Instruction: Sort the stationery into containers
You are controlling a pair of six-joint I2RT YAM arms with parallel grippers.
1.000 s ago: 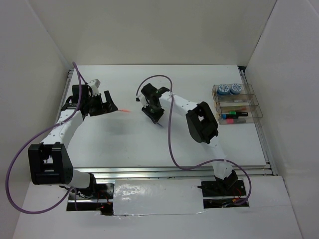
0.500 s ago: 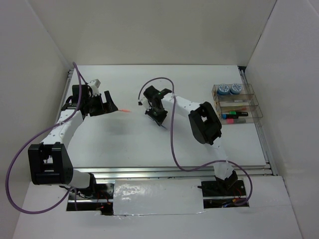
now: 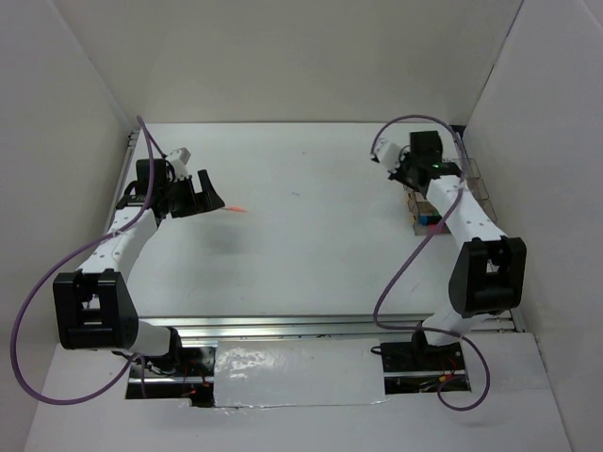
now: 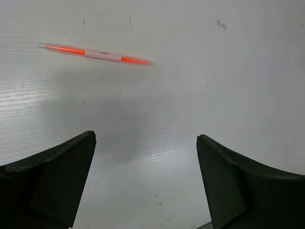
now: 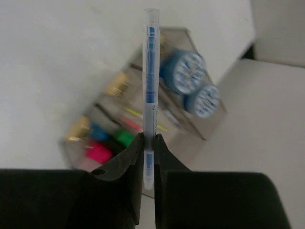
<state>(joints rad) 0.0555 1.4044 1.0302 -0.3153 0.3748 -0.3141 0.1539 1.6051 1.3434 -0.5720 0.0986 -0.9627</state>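
My left gripper is open, and the stick lies crosswise in front of its fingers. It should move down next and turn onto the pale middle of the orange stick.
My right gripper is shut on a thin clear pen with a blue core, held level over the clear organiser tray. In the right wrist view the tray holds two blue-white tape rolls, thin yellow sticks, and pink, green and blue highlighter caps. My left gripper is open and empty. An orange stick lies on the table just beyond its fingertips.
White walls close in the white table on the left, back and right. The right arm covers most of the tray in the top view. A metal rail runs along the table's near edge.
My right arm has swung from the table's middle to the tray at the right, carrying the pen. The left arm and orange stick have not moved.
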